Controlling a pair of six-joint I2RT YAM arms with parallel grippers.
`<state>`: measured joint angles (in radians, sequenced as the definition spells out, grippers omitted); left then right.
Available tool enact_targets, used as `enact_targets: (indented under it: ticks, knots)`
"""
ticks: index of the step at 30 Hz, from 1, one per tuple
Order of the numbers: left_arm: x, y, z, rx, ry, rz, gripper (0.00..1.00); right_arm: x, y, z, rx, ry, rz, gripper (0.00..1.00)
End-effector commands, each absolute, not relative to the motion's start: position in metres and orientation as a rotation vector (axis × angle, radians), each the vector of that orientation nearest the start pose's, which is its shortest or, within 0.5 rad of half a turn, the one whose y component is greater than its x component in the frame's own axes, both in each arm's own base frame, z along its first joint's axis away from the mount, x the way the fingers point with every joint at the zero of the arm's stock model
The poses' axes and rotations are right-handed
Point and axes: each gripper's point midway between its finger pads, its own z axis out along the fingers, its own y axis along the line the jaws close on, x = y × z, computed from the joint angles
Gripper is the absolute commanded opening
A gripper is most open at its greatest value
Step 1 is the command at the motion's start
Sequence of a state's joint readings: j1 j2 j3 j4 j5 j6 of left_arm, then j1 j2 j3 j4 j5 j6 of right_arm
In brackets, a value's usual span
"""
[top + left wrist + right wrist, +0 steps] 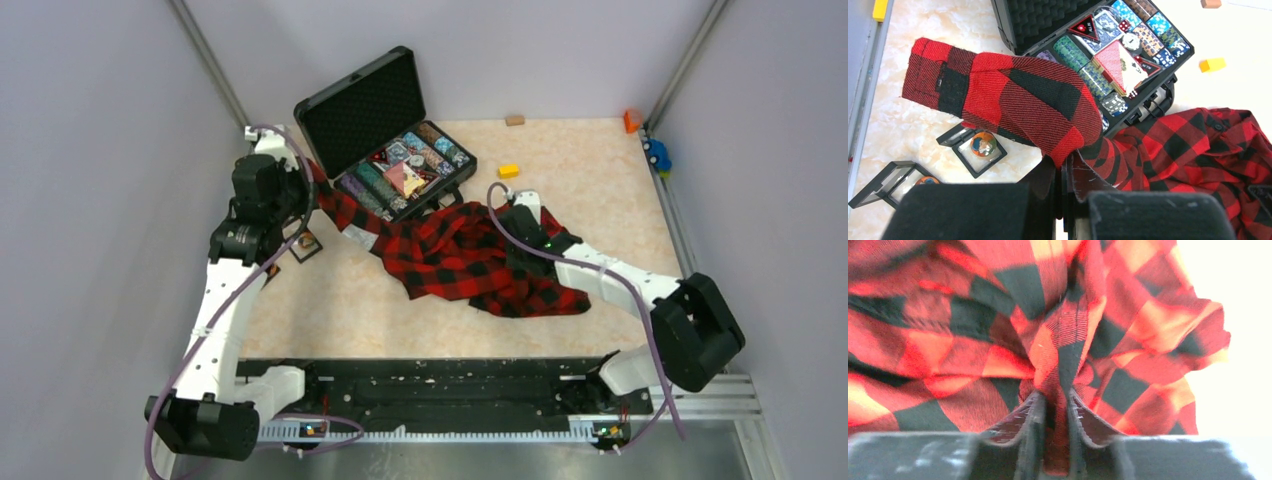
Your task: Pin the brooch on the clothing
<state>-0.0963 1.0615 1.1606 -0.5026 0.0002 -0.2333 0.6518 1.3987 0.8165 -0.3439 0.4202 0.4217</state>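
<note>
The shirt (470, 262) is crumpled, so my left gripper will next swing up and outward, then go down to let go of the sleeve over the black case (382, 178), which is outward of the gripper.
The red-and-black checked shirt (470, 262) lies crumpled mid-table; no lettering shows. My left gripper (312, 195) is shut on one sleeve (1013, 100) and holds it up over the table's left side, with the cuff hanging free; the fingertips (1083, 172) pinch the cloth. My right gripper (512, 248) is shut on a fold of the shirt (1058, 360) near its right part. A round orange-and-blue brooch (983, 144) lies in an open black frame box (305, 243) under the sleeve. A second brooch (927, 180) in a similar box lies beside it.
An open black case (400, 160) with poker chips and cards stands behind the shirt, and the sleeve drapes against its front. A yellow block (509, 171), a brown block (515, 120), and orange (632, 121) and blue (656, 155) toys lie at the back right.
</note>
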Motion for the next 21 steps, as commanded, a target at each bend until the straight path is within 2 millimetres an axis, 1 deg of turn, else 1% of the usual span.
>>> enact_targets:
  ticks: [1,2,3,4,7,9,10,12,14,16,19,21]
  knots:
    - [0.346,-0.045,0.351,-0.130,1.854,-0.295,0.00,0.341,0.158,0.182,-0.063,2.138,-0.089,0.11]
    - [0.346,-0.045,0.363,-0.134,1.835,-0.325,0.00,0.345,0.151,0.206,-0.058,2.099,-0.126,0.05]
    - [0.346,-0.044,0.386,-0.137,1.791,-0.356,0.00,0.349,0.143,0.232,-0.041,2.053,-0.161,0.00]
    - [0.346,-0.042,0.402,-0.146,1.763,-0.385,0.00,0.350,0.133,0.257,-0.029,2.013,-0.190,0.00]
    - [0.344,-0.022,0.453,-0.197,1.652,-0.429,0.00,0.351,0.103,0.343,0.043,1.859,-0.199,0.00]
    - [0.340,-0.013,0.482,-0.208,1.595,-0.459,0.00,0.342,0.082,0.401,0.103,1.744,-0.173,0.00]
    - [0.338,-0.007,0.494,-0.222,1.568,-0.465,0.00,0.332,0.072,0.431,0.132,1.675,-0.151,0.00]
    - [0.333,0.004,0.513,-0.242,1.529,-0.465,0.00,0.313,0.056,0.478,0.153,1.562,-0.130,0.00]
    - [0.327,0.014,0.525,-0.257,1.497,-0.460,0.00,0.292,0.041,0.514,0.177,1.471,-0.108,0.00]
    - [0.322,0.022,0.533,-0.272,1.475,-0.457,0.00,0.272,0.028,0.539,0.200,1.400,-0.090,0.00]
    - [0.317,0.028,0.538,-0.284,1.459,-0.469,0.00,0.250,0.011,0.560,0.223,1.334,-0.083,0.00]
    - [0.316,0.028,0.539,-0.283,1.455,-0.493,0.00,0.237,0.001,0.568,0.242,1.310,-0.086,0.00]
